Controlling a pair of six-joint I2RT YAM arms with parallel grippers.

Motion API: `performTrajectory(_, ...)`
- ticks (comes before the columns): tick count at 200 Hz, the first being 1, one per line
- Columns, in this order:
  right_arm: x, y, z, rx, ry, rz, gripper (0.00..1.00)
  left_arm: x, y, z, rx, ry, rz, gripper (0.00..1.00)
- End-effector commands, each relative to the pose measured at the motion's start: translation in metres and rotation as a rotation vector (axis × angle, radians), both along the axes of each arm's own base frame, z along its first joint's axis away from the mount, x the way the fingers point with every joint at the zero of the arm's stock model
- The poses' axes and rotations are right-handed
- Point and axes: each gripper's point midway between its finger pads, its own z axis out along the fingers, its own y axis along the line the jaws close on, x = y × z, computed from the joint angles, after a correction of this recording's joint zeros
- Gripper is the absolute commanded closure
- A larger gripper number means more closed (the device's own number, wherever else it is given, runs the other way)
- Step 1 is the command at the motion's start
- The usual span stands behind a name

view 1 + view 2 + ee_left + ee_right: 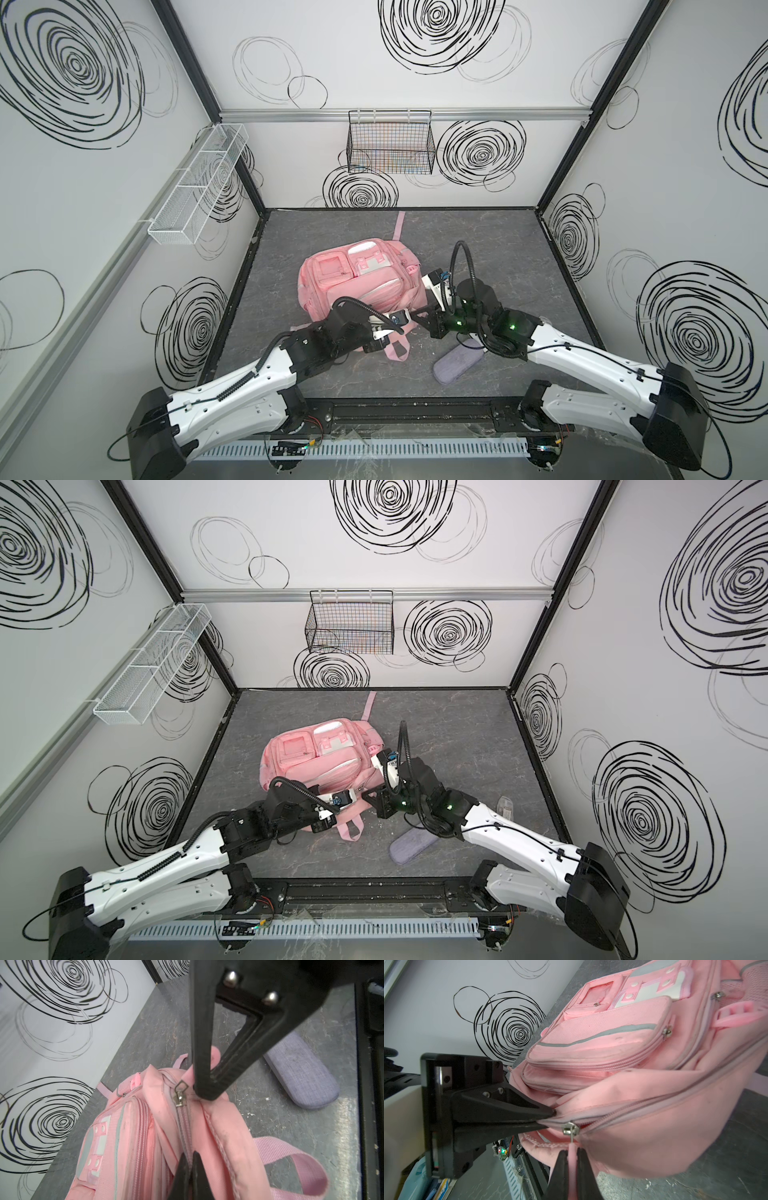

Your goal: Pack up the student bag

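I will pull my right gripper outward next and free the tab near the pink buckle [737,1014], which lies outward of that gripper, because the zipper is open past the slider [571,1128].
The student bag [357,282], a big pink backpack with white trim, lies in the middle of the floor with its front pockets up. Both grippers meet at its near top edge. My left gripper [190,1154] is shut on the grey zipper tape of the main opening [185,1126]. My right gripper [572,1151] is shut on the pink pull tab hanging from the metal zipper slider [571,1128]. In the right wrist view the left gripper's fingertips [548,1114] pinch the seam just beside that slider. The bag's inside is hidden.
A grey-lilac oblong pouch [457,361] lies on the floor near the front, under the right arm. A pink strap loop [397,351] trails from the bag toward the front edge. A white mesh basket [199,183] hangs on the left wall and a black wire basket [390,143] on the back wall.
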Motion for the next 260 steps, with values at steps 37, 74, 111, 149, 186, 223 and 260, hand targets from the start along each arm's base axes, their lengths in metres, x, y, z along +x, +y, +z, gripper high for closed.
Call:
performTrajectory(37, 0.057, -0.068, -0.012, -0.059, -0.071, -0.202, 1.00, 0.008, 0.033, 0.004, -0.005, -0.102, 0.110, 1.00)
performTrajectory(74, 0.081, -0.087, -0.041, -0.128, -0.040, -0.271, 1.00, 0.003, 0.030, 0.006, -0.022, -0.112, 0.073, 1.00)
performTrajectory(111, 0.103, -0.093, -0.068, -0.159, 0.013, -0.307, 1.00, 0.000, 0.031, 0.008, -0.032, -0.116, 0.053, 1.00)
performTrajectory(149, 0.127, -0.103, -0.109, -0.249, 0.114, -0.327, 1.00, -0.011, 0.024, 0.010, -0.057, -0.105, -0.013, 1.00)
performTrajectory(186, 0.140, -0.098, -0.124, -0.250, 0.135, -0.308, 1.00, -0.015, 0.019, 0.007, -0.069, -0.078, -0.046, 1.00)
performTrajectory(223, 0.152, -0.108, -0.112, -0.261, 0.113, -0.360, 0.48, -0.013, 0.013, 0.032, -0.206, -0.076, -0.022, 0.15)
performTrajectory(260, 0.152, -0.124, -0.098, -0.280, 0.096, -0.406, 0.43, 0.013, 0.030, 0.068, -0.390, -0.054, 0.202, 0.13)
